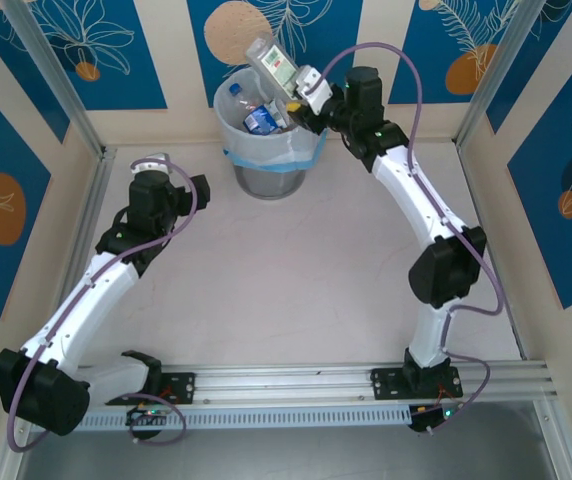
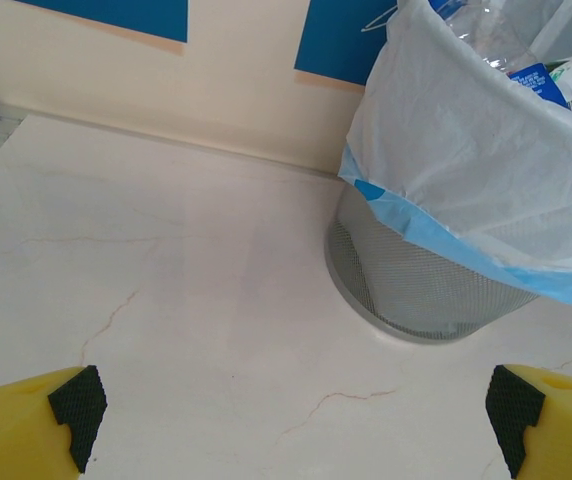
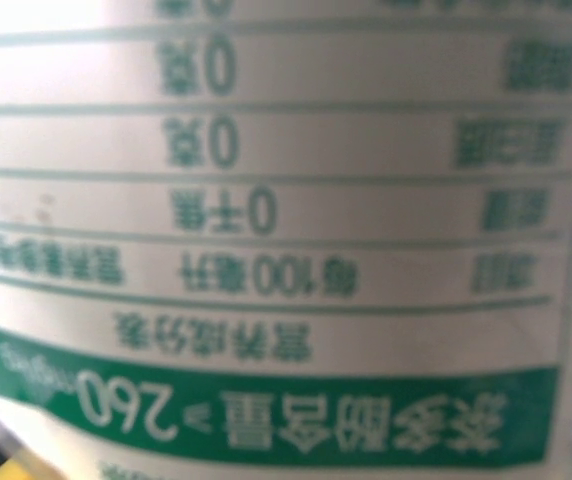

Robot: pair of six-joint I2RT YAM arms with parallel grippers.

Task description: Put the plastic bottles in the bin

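The clear bottle should still hover by the bin's rim with the bin's opening [image 1: 274,113] below it, so next I will lower my right gripper toward the blue label and let go of the bottle.
My right gripper [image 1: 301,92] is shut on a clear bottle with a green-white label [image 1: 274,66], held tilted over the bin's far right rim. That label [image 3: 266,250] fills the right wrist view up close and hides the fingers. The grey mesh bin [image 1: 266,175] with its white bag and light-blue band stands at the back middle of the table. Inside lies a clear bottle with a blue label [image 1: 262,121] and a blue cap [image 1: 236,98], among other bottles. My left gripper [image 1: 156,160] is open above bare table, left of the bin [image 2: 436,290].
Back and side walls with metal posts [image 1: 61,80] close in the white table [image 1: 296,270]. The bin stands close to the back wall. A rail [image 1: 306,380] with both arm bases runs along the near edge.
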